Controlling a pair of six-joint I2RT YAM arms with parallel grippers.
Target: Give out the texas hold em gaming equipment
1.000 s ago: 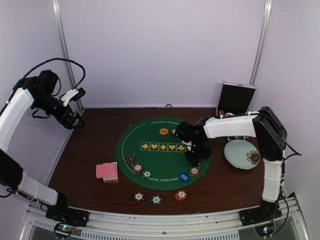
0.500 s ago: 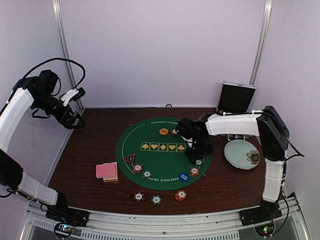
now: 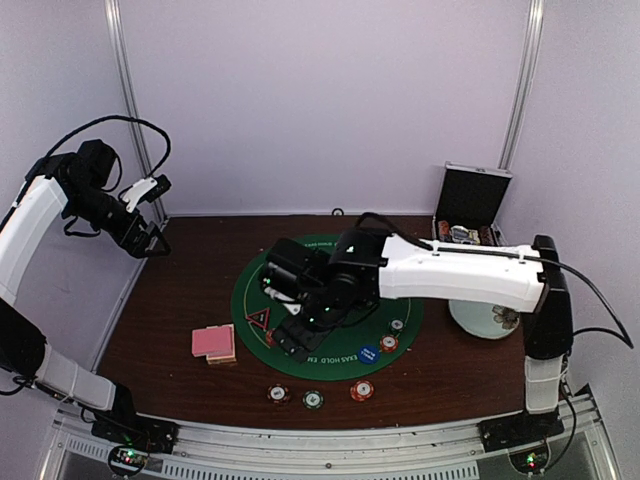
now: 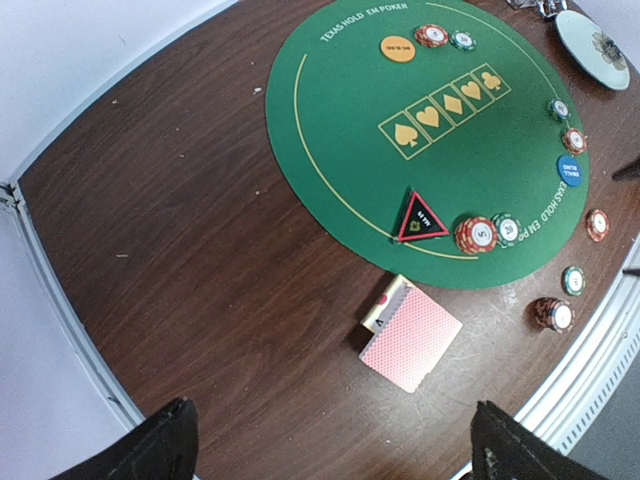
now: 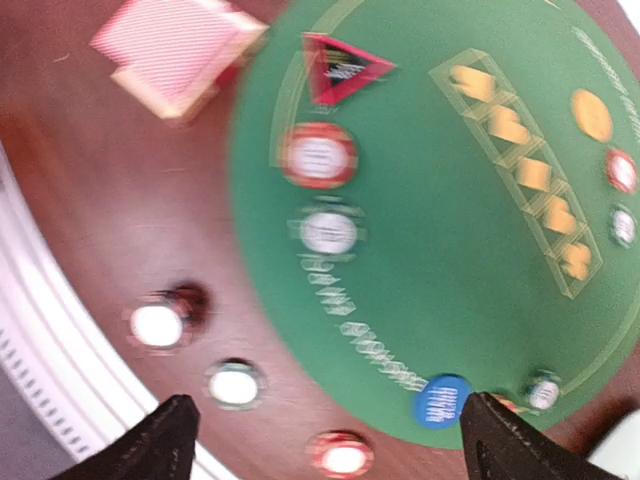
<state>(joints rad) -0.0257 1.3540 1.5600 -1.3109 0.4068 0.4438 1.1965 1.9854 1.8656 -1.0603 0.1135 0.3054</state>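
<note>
The dark chip stack stands below my right gripper, nearer the bar, where bare wood leaves both fingers room. My right gripper should move back and down over the stack next.
A pink-backed card stack [image 3: 213, 343] lies on the wood left of the green mat [image 4: 350, 130], and shows again as the card stack [image 4: 410, 338] and the card stack [image 5: 175, 45]. Red and green chips [image 4: 476, 234] sit by a triangle marker [image 4: 423, 220]. A blue dealer disc [image 3: 368, 353], a red chip [image 3: 388, 343] and a small chip [image 3: 397, 325] lie at the mat's near right. A stack of chips and two single chips [image 3: 313, 399] rest on the wood in front. My right gripper [image 3: 292, 338] hovers over the mat's near left, open and empty, seen also as the right gripper [image 5: 330, 445]. My left gripper [image 3: 150, 243] hangs high at the far left, open, seen also as the left gripper [image 4: 335, 450].
An open black-and-silver case [image 3: 470, 205] stands at the back right. A pale floral plate [image 3: 480, 318] lies beside the mat, partly behind my right arm. An orange disc [image 4: 397, 48] and two chips [image 4: 431, 36] sit at the mat's far side. A metal rail runs along the near edge.
My right arm has swung from the mat's right edge across to its near left, and its jaws have opened. A small chip now lies where it stood. The left arm is still.
</note>
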